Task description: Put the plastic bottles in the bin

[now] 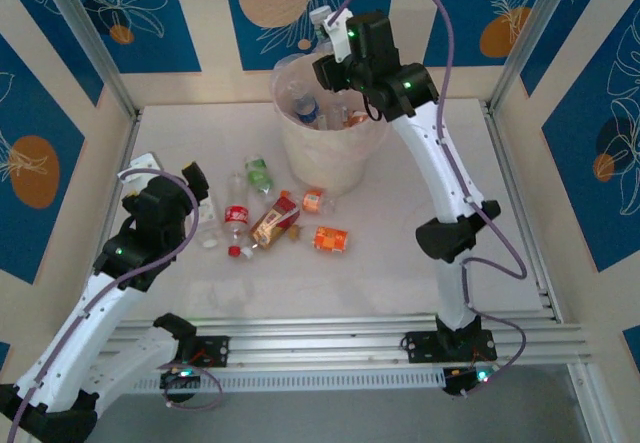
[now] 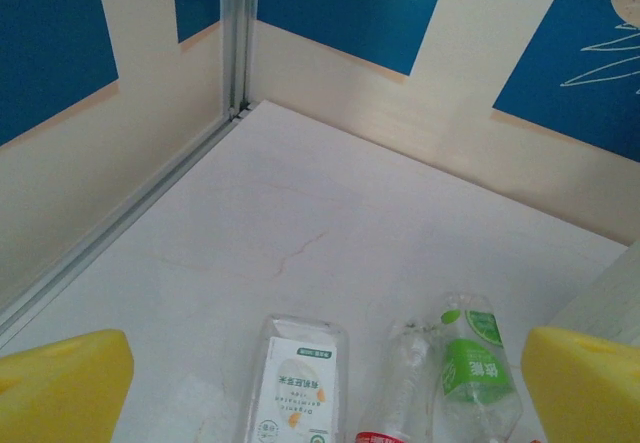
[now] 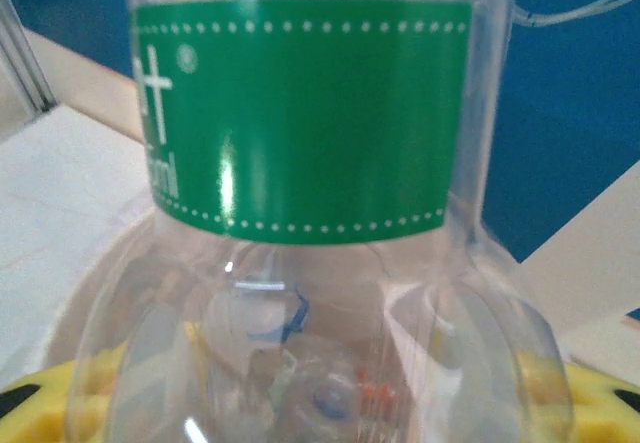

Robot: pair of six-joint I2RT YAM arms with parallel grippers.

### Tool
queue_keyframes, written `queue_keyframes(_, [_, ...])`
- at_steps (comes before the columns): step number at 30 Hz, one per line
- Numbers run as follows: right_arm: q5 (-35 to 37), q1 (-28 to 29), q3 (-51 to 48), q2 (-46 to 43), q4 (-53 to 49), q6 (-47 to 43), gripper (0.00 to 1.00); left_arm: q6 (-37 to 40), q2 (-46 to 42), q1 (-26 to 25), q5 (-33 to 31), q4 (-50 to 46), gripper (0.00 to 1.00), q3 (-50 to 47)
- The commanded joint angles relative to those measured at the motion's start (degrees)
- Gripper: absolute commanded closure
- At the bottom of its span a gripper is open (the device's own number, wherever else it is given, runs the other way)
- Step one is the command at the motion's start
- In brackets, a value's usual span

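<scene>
I need to lower my right gripper into the opening of the cream-white bin and release the clear plastic bottle. The bottle's far end still sticks out past the bin's rim.
My right gripper [image 1: 322,71] is shut on a clear plastic bottle with a green label [image 3: 300,113] and holds it above the mouth of the cream-white bin [image 1: 345,168]. Its yellow fingers [image 3: 65,398] press the bottle's sides. Inside the bin lie bottles with blue [image 1: 308,111] and orange [image 1: 356,118] labels. On the table lie several more bottles: white-labelled [image 2: 298,383], red-labelled [image 2: 405,398], green-labelled [image 2: 478,368], bronze [image 1: 273,221] and two orange [image 1: 331,239]. My left gripper [image 2: 320,408] stands open high above the table, well clear of the bottles.
Blue and cream walls with aluminium posts [image 2: 236,33] close in the table on three sides. A metal rail [image 1: 350,338] runs along the near edge between the arm bases. Bare tabletop [image 2: 300,213] stretches behind the left gripper toward the corner.
</scene>
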Motion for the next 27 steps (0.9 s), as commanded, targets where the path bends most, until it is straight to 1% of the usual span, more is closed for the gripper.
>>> queue_keyframes(1, [-3.9, -2.2, 0.1, 1.6, 1.0, -0.9, 0.59, 0.9, -0.2, 0.2, 0.2, -1.2, 0.01, 0.5])
queue_keyframes(9, [-2.7, -4.2, -0.7, 6.3, -0.8, -3.2, 0.59, 1.3, 0.2, 0.2, 0.3, -0.5, 0.01, 0.7])
queue_keyframes(20, [0.1, -5.7, -4.4, 9.3, -1.7, -5.2, 0.59, 1.7, 1.3, 0.2, 0.8, -0.6, 0.00, 1.4])
queue_keyframes(25, [1.8, -5.8, -5.5, 10.6, -1.8, -6.1, 0.54, 1.7, 0.6, 0.2, 0.3, -1.3, 0.00, 1.4])
queue_keyframes(27, [2.6, -5.8, -5.7, 11.2, -1.8, -6.4, 0.51, 1.7, 0.3, 0.2, 0.1, -1.5, 0.01, 1.4])
